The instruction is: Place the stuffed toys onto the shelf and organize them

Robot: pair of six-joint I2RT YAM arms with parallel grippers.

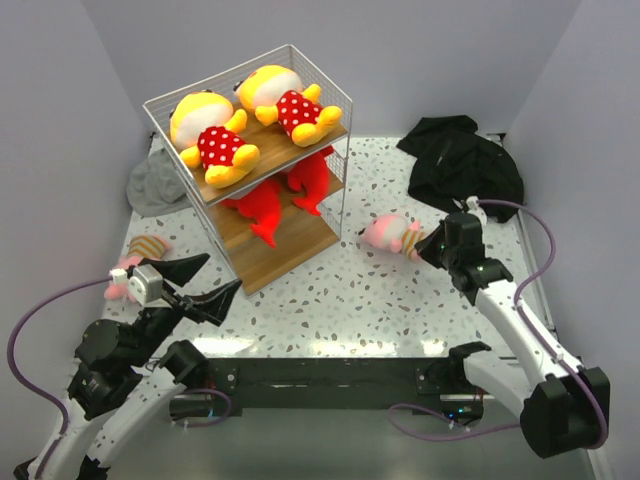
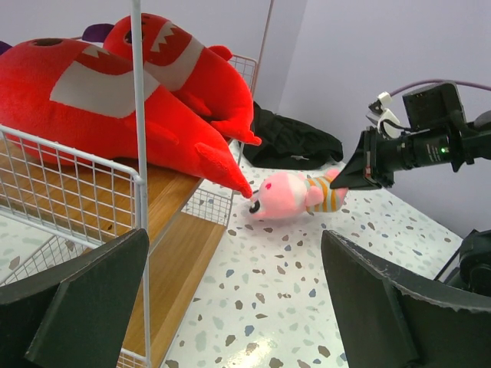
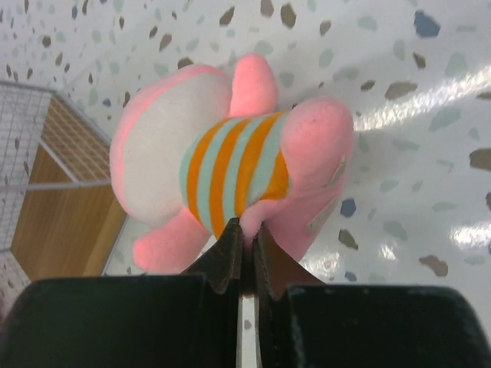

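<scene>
The right gripper goes sideways over the shelf's bare bottom board next and releases the pink toy, since that board lies to the left in the top view.
The white wire shelf (image 1: 346, 100) holds two yellow dolls (image 1: 210, 135) (image 1: 285, 103) on its top board and two red sharks (image 1: 262, 212) (image 1: 312, 178) on the middle board; the sharks also show in the left wrist view (image 2: 84, 103). My right gripper (image 1: 428, 247) is shut on a pink striped toy (image 1: 390, 235), pinching its lower edge (image 3: 238, 169) just above the table. A second pink striped toy (image 1: 138, 255) lies at the left, behind my left gripper (image 1: 205, 280), which is open and empty by the shelf's front corner.
A black cloth heap (image 1: 460, 160) lies at the back right. A grey cloth heap (image 1: 155, 185) lies behind the shelf's left side. The bottom wooden board (image 1: 290, 250) is bare. Walls close the table on three sides.
</scene>
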